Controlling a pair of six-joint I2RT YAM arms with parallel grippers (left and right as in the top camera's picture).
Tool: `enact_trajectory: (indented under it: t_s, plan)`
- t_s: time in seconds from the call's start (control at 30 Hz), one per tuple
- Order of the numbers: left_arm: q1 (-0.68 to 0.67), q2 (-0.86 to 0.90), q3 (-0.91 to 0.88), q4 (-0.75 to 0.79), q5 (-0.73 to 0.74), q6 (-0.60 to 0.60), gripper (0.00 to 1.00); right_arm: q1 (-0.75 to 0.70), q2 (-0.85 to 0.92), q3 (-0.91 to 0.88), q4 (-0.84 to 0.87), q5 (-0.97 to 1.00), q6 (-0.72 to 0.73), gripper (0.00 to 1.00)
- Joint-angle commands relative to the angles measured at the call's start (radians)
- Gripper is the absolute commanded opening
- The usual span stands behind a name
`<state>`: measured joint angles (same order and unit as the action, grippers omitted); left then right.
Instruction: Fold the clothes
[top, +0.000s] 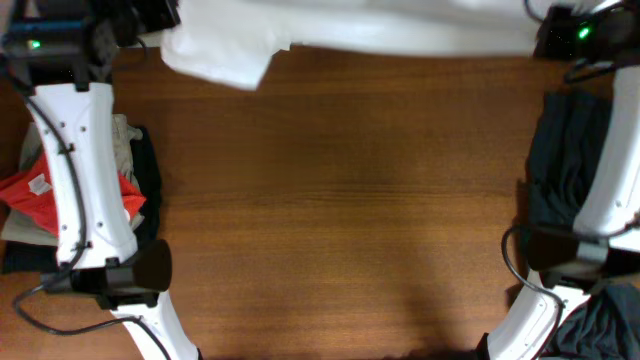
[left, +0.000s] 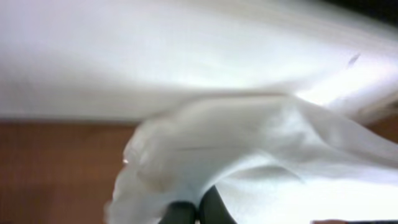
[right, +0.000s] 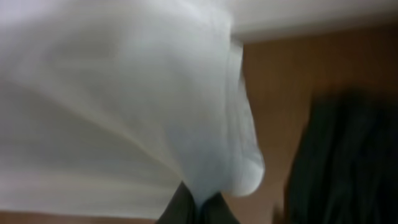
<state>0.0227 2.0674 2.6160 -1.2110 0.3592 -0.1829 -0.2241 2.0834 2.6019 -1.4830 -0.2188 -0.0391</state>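
The cloth should be spread onto the bare wood beside the dark garments as my right gripper moves down and back, since that spot lies clear; only then should the held edge be folded over onto the cloth itself and released.
A white garment (top: 360, 28) is stretched along the far edge of the wooden table (top: 340, 200), one corner drooping at the far left. My left gripper (left: 199, 211) is shut on the white cloth (left: 236, 143), which covers the lower middle and right of the left wrist view. My right gripper (right: 202, 208) is shut on the same white cloth (right: 124, 93) at its right end. In the overhead view both grippers are at the top corners, partly out of frame.
A pile of clothes, red (top: 30, 195), beige and dark, lies at the left edge. Dark garments (top: 565, 150) lie at the right edge, also visible in the right wrist view (right: 348, 162), and another (top: 605, 320) at the bottom right.
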Motion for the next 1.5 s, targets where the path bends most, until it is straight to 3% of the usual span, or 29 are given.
enact_trajectory:
  t_s: [0.0, 0.1, 0.17, 0.33, 0.5, 0.63, 0.73, 0.8, 0.93, 1.07, 1.23, 1.27, 1.37, 1.43, 1.47]
  plan:
    - [-0.076, 0.121, -0.195, -0.132, -0.015, 0.148, 0.00, -0.006, 0.055, -0.280, -0.035, 0.055, -0.035, 0.04]
    - [-0.120, 0.164, -0.577, -0.176, -0.019, 0.219, 0.01, -0.007, 0.055, -0.643, -0.002, 0.155, -0.032, 0.04]
    - [-0.118, 0.164, -0.784, -0.189, -0.024, 0.218, 0.00, -0.008, 0.055, -0.774, 0.002, 0.179, -0.031, 0.04]
    - [-0.087, 0.129, -0.874, -0.245, -0.042, 0.218, 0.01, -0.056, 0.051, -0.857, -0.092, 0.194, 0.056, 0.04]
    - [-0.085, -0.083, -0.954, -0.229, -0.045, 0.203, 0.00, -0.192, -0.076, -1.118, 0.061, 0.145, 0.081, 0.04]
    - [-0.069, -0.359, -1.294, -0.047, -0.179, 0.060, 0.01, -0.300, -0.248, -1.289, 0.161, 0.091, 0.100, 0.04]
    - [-0.069, -0.570, -1.447, 0.031, -0.181, -0.025, 0.01, -0.270, -0.284, -1.289, 0.142, 0.088, 0.100, 0.04]
    - [-0.070, -0.619, -1.485, 0.127, -0.180, -0.075, 0.00, -0.238, -0.284, -1.289, 0.185, 0.081, 0.100, 0.04]
    - [-0.070, -0.545, -1.486, 0.568, -0.177, -0.120, 0.00, -0.232, -0.284, -1.289, 0.480, -0.094, 0.100, 0.04]
    - [-0.070, -0.344, -1.486, 0.845, -0.011, -0.139, 0.01, -0.197, -0.280, -1.289, 0.718, -0.111, 0.100, 0.09]
    - [-0.074, -0.185, -1.486, 1.137, -0.004, -0.139, 0.00, -0.160, -0.275, -1.289, 0.903, -0.111, 0.100, 0.11]
    - [-0.074, -0.177, -1.486, 1.160, -0.007, -0.139, 0.02, -0.160, -0.274, -1.289, 0.925, -0.110, 0.100, 0.15]
    - [-0.074, -0.177, -1.486, 1.136, -0.042, -0.133, 0.62, -0.161, -0.274, -1.289, 0.915, -0.063, 0.100, 0.53]
    - [-0.074, -0.177, -1.486, 1.047, -0.063, -0.107, 0.75, -0.161, -0.274, -1.289, 0.822, 0.010, 0.100, 0.55]
    - [-0.074, -0.177, -1.486, 0.985, -0.117, -0.107, 0.77, -0.161, -0.269, -1.290, 0.777, 0.054, 0.100, 0.55]
